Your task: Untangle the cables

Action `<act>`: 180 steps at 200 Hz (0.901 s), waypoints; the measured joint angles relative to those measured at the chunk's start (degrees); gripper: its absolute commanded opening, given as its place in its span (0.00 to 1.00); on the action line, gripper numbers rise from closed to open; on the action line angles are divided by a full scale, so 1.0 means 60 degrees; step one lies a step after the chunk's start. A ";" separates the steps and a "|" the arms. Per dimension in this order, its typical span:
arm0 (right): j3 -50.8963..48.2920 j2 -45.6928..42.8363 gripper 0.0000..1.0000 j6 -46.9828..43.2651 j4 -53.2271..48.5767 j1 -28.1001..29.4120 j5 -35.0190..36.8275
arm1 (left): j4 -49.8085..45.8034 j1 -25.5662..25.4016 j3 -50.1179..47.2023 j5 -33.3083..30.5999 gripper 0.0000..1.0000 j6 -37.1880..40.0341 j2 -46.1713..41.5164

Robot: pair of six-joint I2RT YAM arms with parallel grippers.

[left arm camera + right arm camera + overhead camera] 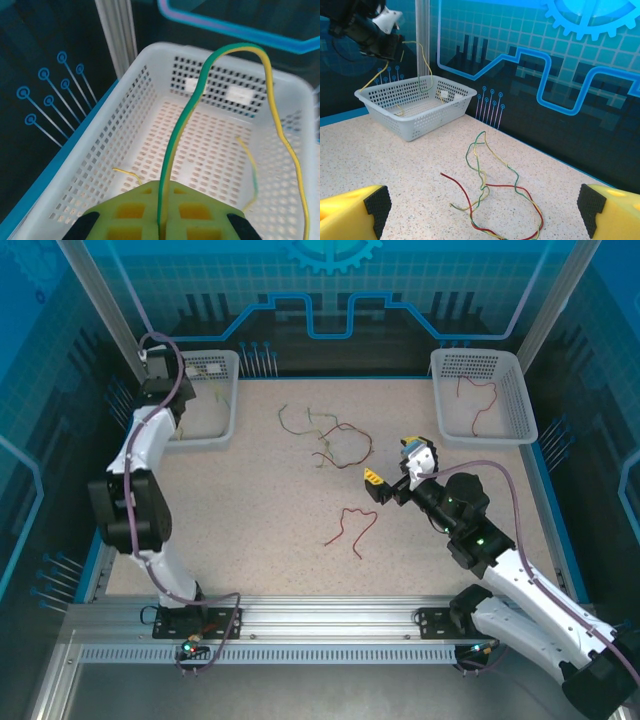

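Observation:
My left gripper will next go down toward the bottom of the white basket [155, 145] beside the metal post, which is below it, and let go of the green-yellow cable [186, 112].
A tangle of red, green and yellow cables [332, 437] lies mid-table, and in the right wrist view the same cables [485, 185] lie on the table ahead of the fingers. My right gripper [391, 462] hovers open just right of the tangle, with its yellow fingers [351, 211] wide apart and nothing between them. My left gripper [161, 192] is shut on a green-yellow cable [186, 112] that arches up and hangs over the left basket [125, 100]. A single red cable [350, 525] lies apart on the near table.
The left white basket [215, 430] holds thin yellow cable pieces [127, 173]. The right white basket [520, 400] holds a red cable [482, 400]. A metal post [117, 30] stands just behind the left basket. Blue walls enclose the table.

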 measured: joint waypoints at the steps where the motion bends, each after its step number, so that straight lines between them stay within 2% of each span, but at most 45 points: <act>1: 0.0000 0.0007 0.99 0.0004 0.0000 0.0000 0.0000 | -0.0033 0.0015 0.0047 0.0000 0.00 -0.0004 0.0051; 30: 0.0055 0.0736 0.98 0.0346 -0.0240 -0.0149 -0.0222 | -0.1016 0.0266 0.1512 0.0022 0.00 -0.0051 0.1526; 37: 0.0149 0.1082 0.97 0.0521 -0.0492 -0.0211 -0.0266 | -0.1257 0.0291 0.1814 0.0025 0.03 -0.0055 0.1821; 48: 0.0331 0.1690 0.95 0.0827 -0.0918 -0.0295 -0.0280 | -0.1552 0.0306 0.2229 0.0036 0.00 -0.0058 0.2248; 70: 0.0594 0.2754 0.94 0.1530 -0.1778 -0.0335 -0.0244 | -0.2025 0.0317 0.3078 0.0138 0.00 -0.0051 0.3060; 114: 0.0572 0.3031 0.94 0.2430 -0.2386 -0.0331 -0.0142 | -0.2601 0.0317 0.4714 0.0244 0.04 -0.0025 0.4521; 119: 0.0572 0.2998 0.94 0.2473 -0.2382 -0.0331 -0.0095 | -0.2619 0.0321 0.4819 0.0259 0.13 -0.0025 0.4634; 126: 0.0572 0.2962 0.94 0.2510 -0.2379 -0.0331 -0.0029 | -0.2623 0.0317 0.4892 0.0280 0.34 -0.0018 0.4750; 132: 0.0572 0.2954 0.94 0.2550 -0.2386 -0.0331 0.0011 | -0.2626 0.0317 0.4896 0.0280 0.46 0.0000 0.4801; 163: 0.0867 0.3399 0.91 0.2601 -0.2856 -0.0331 0.0149 | -0.2637 0.0306 0.4929 0.0270 0.66 0.0087 0.4878; 171: 0.1027 0.3646 0.90 0.2601 -0.3034 -0.0328 0.0146 | -0.2634 0.0273 0.4929 0.0200 0.81 0.0138 0.4845; 176: 0.1122 0.3814 0.90 0.2601 -0.3129 -0.0324 0.0146 | -0.2634 0.0237 0.4911 0.0113 0.97 0.0229 0.4798; 180: 0.1184 0.3923 0.89 0.2605 -0.3206 -0.0324 0.0146 | -0.2623 0.0211 0.4881 0.0029 0.98 0.0182 0.4765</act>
